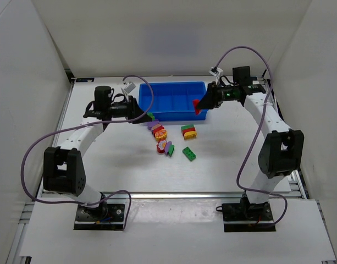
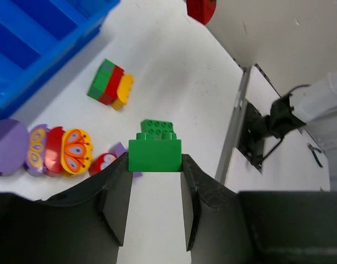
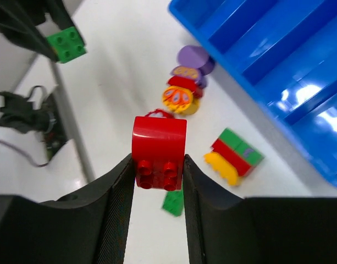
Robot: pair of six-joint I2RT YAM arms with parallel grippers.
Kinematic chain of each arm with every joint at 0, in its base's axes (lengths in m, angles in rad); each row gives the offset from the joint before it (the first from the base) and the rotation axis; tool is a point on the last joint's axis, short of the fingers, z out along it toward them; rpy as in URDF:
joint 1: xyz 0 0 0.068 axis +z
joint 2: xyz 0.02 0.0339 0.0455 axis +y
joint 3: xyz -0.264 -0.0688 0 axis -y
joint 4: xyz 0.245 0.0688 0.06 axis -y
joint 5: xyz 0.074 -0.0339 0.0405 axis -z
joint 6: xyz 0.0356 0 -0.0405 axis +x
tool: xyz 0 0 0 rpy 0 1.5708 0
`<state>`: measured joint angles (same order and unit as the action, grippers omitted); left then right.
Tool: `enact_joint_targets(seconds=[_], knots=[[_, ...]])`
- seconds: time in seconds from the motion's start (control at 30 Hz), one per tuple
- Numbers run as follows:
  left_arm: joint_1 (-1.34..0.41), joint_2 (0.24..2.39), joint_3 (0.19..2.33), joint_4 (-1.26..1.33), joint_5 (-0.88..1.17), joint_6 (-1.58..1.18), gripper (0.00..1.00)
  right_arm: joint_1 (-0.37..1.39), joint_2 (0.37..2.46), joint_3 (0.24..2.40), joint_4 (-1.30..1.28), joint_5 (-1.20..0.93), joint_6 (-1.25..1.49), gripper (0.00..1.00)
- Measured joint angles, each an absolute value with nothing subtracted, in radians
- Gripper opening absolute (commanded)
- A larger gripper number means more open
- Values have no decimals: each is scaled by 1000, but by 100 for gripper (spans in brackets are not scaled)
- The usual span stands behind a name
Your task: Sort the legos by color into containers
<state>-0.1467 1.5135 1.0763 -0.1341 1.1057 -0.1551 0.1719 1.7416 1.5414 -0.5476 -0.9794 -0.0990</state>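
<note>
I will move my right gripper outward and to the left in the top view next, over the third container of the tray, because that container is empty for the red lego [image 3: 158, 144].
My left gripper [image 2: 155, 163] is shut on a green lego [image 2: 155, 155] and holds it above the table, just left of the blue tray's front edge [image 1: 176, 116]. My right gripper [image 3: 158, 163] is shut on a red rounded lego [image 3: 158, 144], which hangs by the tray's right front corner [image 1: 199, 105]. The tray's four containers [image 3: 278, 60] lie side by side. Loose legos lie in front of it. They are a green brick [image 1: 188, 154], a green, red and yellow stack [image 1: 188, 131], and a row of purple, yellow and red rounded pieces [image 1: 160, 135].
White walls close in the table at the back and both sides. The left arm's cable loops over the tray's left end [image 1: 149, 91]. A metal rail [image 1: 168, 194] runs along the near edge in front of both arm bases.
</note>
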Motion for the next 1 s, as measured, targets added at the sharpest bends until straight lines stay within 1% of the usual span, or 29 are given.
enact_joint_targets(seconds=[0.17, 0.47, 0.7, 0.73, 0.87, 0.9, 0.93, 1.0], knots=[[-138, 1524, 1089, -94, 1058, -185, 21, 245, 1794, 1576, -456, -803, -59, 8], [-54, 1491, 1090, -144, 1031, -165, 21, 347, 2077, 1778, -320, -524, 24, 7], [-25, 1464, 1090, -184, 1031, -144, 21, 387, 2194, 1850, -294, -381, 24, 14], [-25, 1462, 1090, -187, 1031, -141, 21, 391, 2205, 1859, -288, -361, 23, 16], [-23, 1457, 1090, -201, 1029, -135, 21, 401, 2229, 1884, -278, -309, 20, 37], [-22, 1457, 1090, -202, 1029, -135, 21, 401, 2232, 1887, -275, -300, 20, 47], [-22, 1457, 1090, -202, 1028, -136, 21, 401, 2233, 1887, -273, -294, 22, 50], [-22, 1457, 1090, -199, 1027, -139, 21, 402, 2233, 1887, -269, -278, 16, 52]])
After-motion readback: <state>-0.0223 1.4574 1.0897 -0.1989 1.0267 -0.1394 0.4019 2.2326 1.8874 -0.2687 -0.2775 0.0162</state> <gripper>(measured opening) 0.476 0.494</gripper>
